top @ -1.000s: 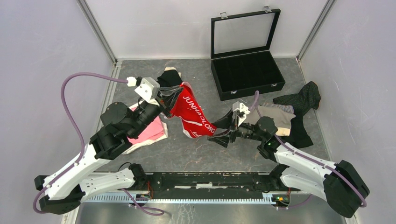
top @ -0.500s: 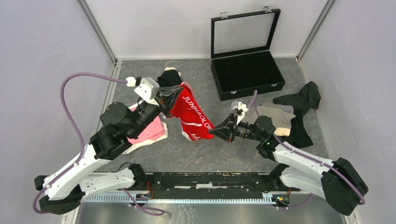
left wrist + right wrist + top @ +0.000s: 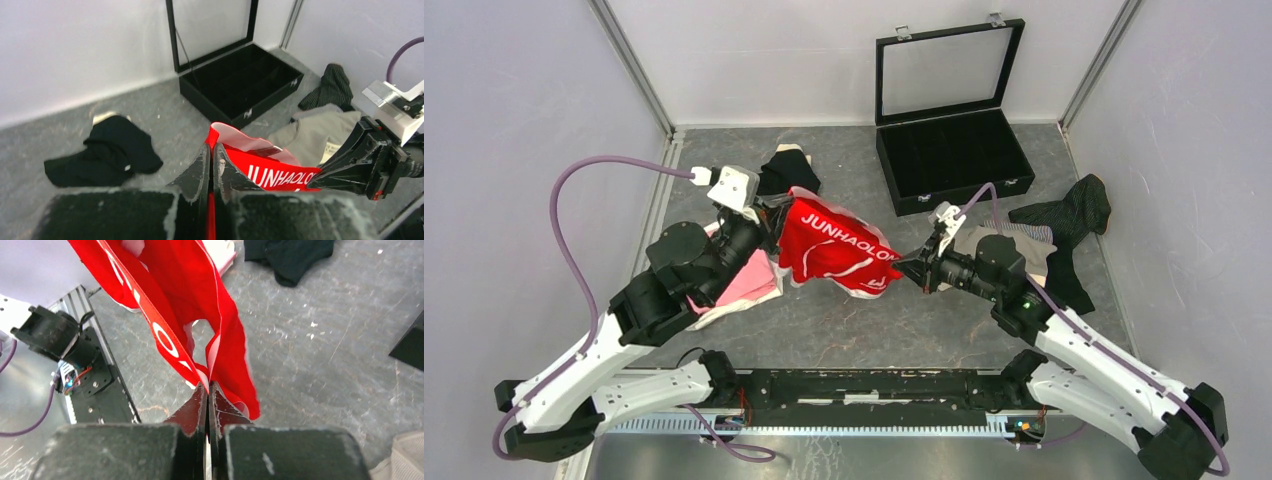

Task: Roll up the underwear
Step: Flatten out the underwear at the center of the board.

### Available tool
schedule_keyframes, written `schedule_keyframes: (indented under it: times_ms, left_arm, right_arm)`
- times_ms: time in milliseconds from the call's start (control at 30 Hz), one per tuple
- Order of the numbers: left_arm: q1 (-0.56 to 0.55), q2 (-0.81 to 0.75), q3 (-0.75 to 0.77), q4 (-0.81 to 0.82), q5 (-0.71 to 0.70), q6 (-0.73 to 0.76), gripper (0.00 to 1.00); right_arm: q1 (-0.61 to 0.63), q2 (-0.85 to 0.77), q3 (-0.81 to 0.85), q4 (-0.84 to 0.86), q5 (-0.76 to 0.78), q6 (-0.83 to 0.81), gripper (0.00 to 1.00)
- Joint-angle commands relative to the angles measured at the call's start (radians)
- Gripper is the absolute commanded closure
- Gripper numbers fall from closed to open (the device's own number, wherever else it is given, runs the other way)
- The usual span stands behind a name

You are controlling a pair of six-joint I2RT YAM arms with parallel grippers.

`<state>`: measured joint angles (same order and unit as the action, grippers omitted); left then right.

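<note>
My left gripper holds the hanging underwear, and the tabletop by the black piece (image 3: 782,172) is below my gripper and to its right in the top view. I need to lower the underwear there and let it go.
The red underwear (image 3: 834,250) with white lettering hangs stretched in the air between both arms. My left gripper (image 3: 776,222) is shut on its left end; red cloth shows between the jaws of that gripper (image 3: 211,152) in the left wrist view. My right gripper (image 3: 902,268) is shut on the waistband's right end, and in the right wrist view the red underwear (image 3: 200,325) rises from the tips of that gripper (image 3: 207,387). More underwear lies on the table: a black piece (image 3: 782,172), a pink piece (image 3: 746,280), a beige piece (image 3: 1016,245) and a dark pinstriped piece (image 3: 1074,210).
A black case (image 3: 954,155) with its glass lid raised stands at the back right. White walls with metal posts close in the table on three sides. The arm bases and a black rail (image 3: 864,385) run along the near edge.
My right gripper closed on the red underwear's right end and pulled it rightward. The garment went from hanging diagonally off the left gripper to stretched between both.
</note>
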<state>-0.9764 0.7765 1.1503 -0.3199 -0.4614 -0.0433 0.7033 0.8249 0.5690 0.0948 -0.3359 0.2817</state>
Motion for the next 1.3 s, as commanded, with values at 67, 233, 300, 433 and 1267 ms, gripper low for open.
schedule_keyframes:
  times_ms: [67, 233, 300, 433, 1267]
  left_arm:
    - [0.005, -0.049, 0.013, -0.255, -0.075, -0.207, 0.98]
    - [0.004, -0.078, -0.007, -0.318, -0.038, -0.258, 0.98]
    - [0.004, -0.058, -0.06, -0.274, -0.049, -0.27, 0.98]
    - [0.009, 0.101, -0.212, -0.062, -0.138, -0.278, 0.98]
    - [0.321, 0.592, -0.316, 0.358, 0.03, -0.333, 0.06]
  right_arm:
    - [0.156, -0.006, 0.087, -0.31, 0.027, 0.009, 1.0]
    - [0.327, 0.02, 0.18, -0.403, 0.104, 0.028, 1.0]
    - [0.325, 0.029, 0.177, -0.462, 0.242, 0.026, 1.0]
    - [0.286, 0.132, 0.12, -0.503, 0.497, -0.004, 1.0]
    - [-0.08, 0.074, -0.222, -0.145, 0.413, 0.222, 0.15]
